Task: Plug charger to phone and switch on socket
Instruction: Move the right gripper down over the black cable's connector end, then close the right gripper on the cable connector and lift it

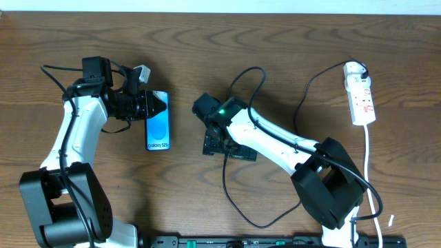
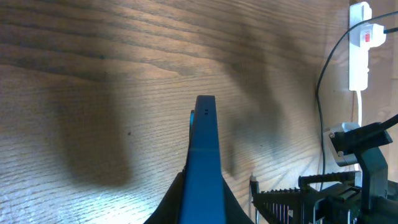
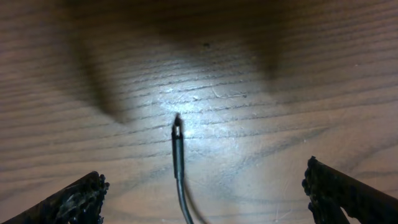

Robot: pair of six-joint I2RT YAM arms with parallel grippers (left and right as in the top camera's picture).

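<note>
My right gripper has the connector's black sleeve between its fingers, still untouched. It should next go down toward the tabletop and narrow its fingers onto the sleeve behind the connector's metal tip.
The phone has a light blue screen and is held above the wooden table, its top end between the jaws of my left gripper. In the left wrist view the phone shows edge-on, clamped between the black jaws. My right gripper is open, just right of the phone. In the right wrist view the charger's connector tip lies on the table between the wide-open fingers, touching neither. The black charger cable runs to the white socket strip at the far right.
The charger cable loops over the table around and in front of the right arm. The socket's white cord runs toward the front edge. The socket and the right arm also show in the left wrist view.
</note>
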